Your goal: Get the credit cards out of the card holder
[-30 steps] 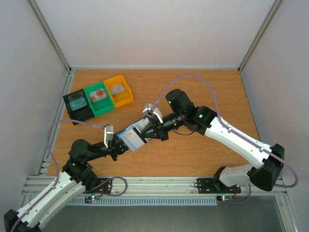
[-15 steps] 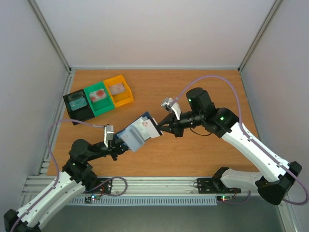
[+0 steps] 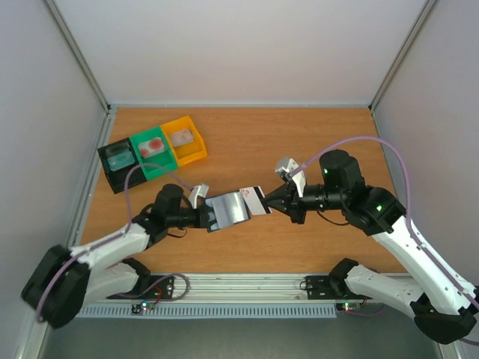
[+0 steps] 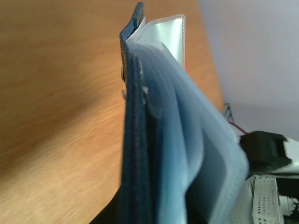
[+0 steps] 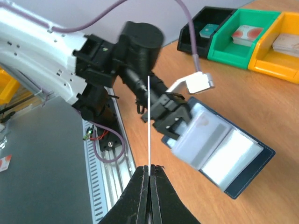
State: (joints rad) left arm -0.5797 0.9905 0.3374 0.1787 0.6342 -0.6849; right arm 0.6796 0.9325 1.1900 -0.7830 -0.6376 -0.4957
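Note:
Next, my left gripper lowers to the tabletop below and releases the card holder there, since the pale credit card is already clear of the holder's pockets.
The navy card holder hangs open above the table, with my left gripper shut on its near end. The left wrist view shows the card holder edge-on, its pale blue pockets fanned out and hiding the fingers. My right gripper is shut on a pale credit card with a dark stripe, just right of the holder and clear of its pockets. From the right wrist, that card is a thin white line rising from the closed fingertips. The open holder lies beyond it.
Black, green and yellow bins stand in a row at the back left, each with a card inside. The aluminium rail runs along the near edge, and grey walls enclose the table.
My right gripper has drawn back to the right with the card, pulling it out of the holder. The left arm has come down, turning the holder and carrying it toward the table.

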